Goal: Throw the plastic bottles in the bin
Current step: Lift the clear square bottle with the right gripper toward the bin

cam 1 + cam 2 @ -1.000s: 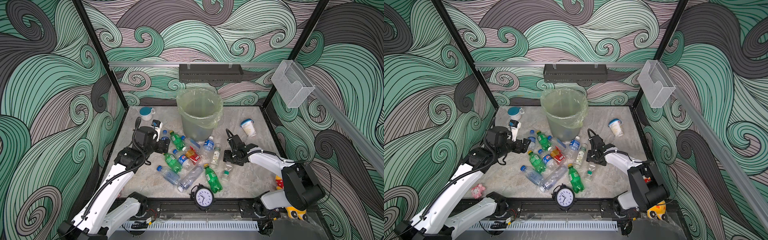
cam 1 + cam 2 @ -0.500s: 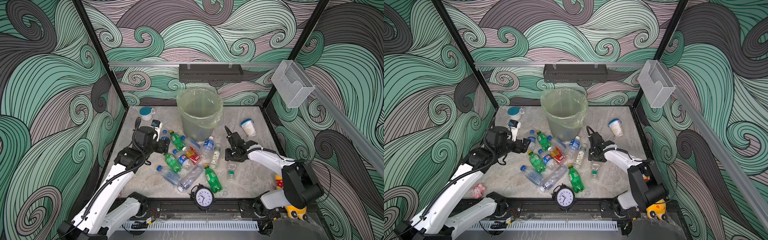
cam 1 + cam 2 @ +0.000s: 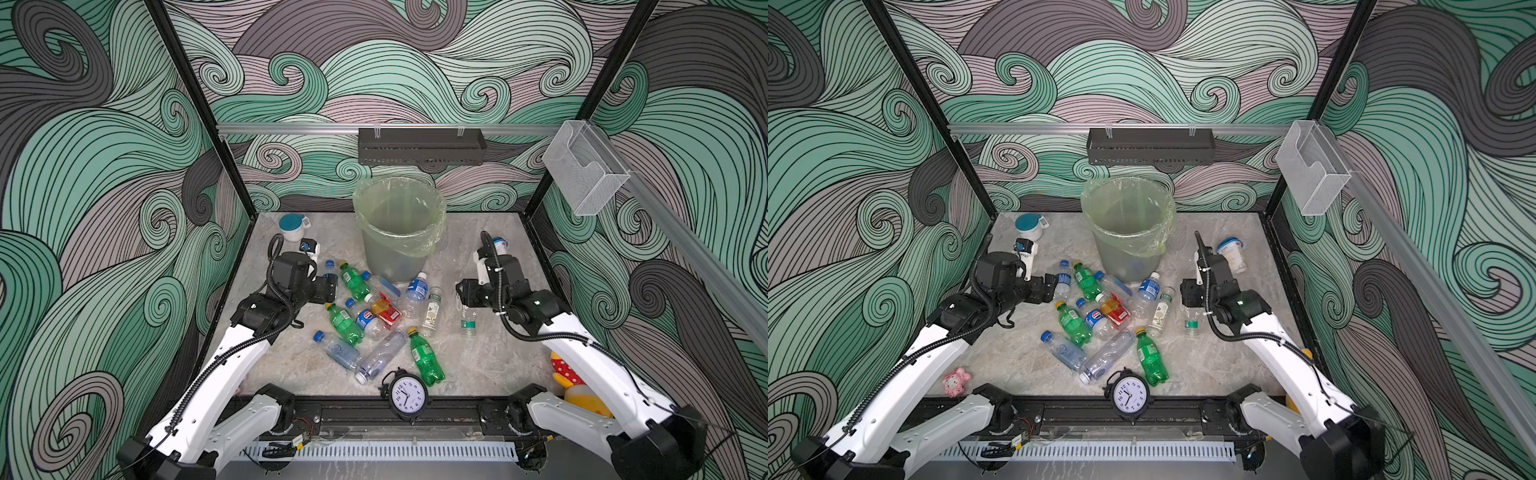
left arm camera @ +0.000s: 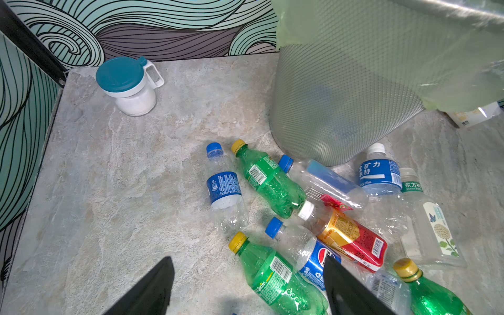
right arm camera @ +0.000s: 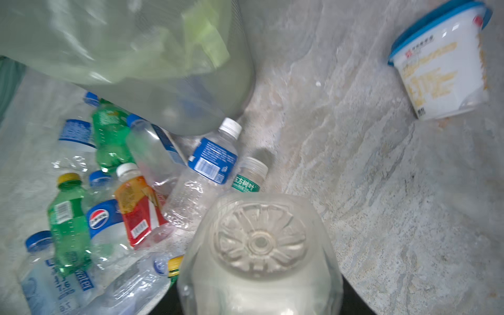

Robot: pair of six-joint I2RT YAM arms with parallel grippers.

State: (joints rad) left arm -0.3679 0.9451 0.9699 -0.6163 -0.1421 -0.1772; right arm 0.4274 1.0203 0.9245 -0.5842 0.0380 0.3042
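My right gripper holds the clear bottle, and its fingers are inward of the bin's opening (image 3: 399, 209) and below it. I should swing the gripper up and outward and let the bottle go before reaching that opening, so that it flies in.
Several plastic bottles (image 3: 374, 320) lie in a pile in front of the bin (image 3: 399, 232), a grey bucket lined with a pale green bag, in both top views. My right gripper (image 3: 463, 293) is shut on a clear bottle with a green label (image 3: 467, 322), which hangs below the jaws, right of the pile. In the right wrist view that bottle's ribbed base (image 5: 259, 240) fills the space between the jaws. My left gripper (image 3: 328, 286) is open at the pile's left edge. In the left wrist view a green Sprite bottle (image 4: 275, 275) lies between its fingertips (image 4: 152, 289).
A white teal-lidded cup (image 3: 292, 226) stands back left. A blue-lidded tub (image 3: 1233, 253) lies behind the right arm. A clock (image 3: 405, 395) stands at the front edge, a pink toy (image 3: 956, 380) front left, a yellow and red toy (image 3: 573, 386) front right. A clear mesh box (image 3: 584, 174) hangs on the right rail.
My right gripper has closed on the clear green-labelled bottle, which lay on the table, and has raised it a little. The left arm has not moved.
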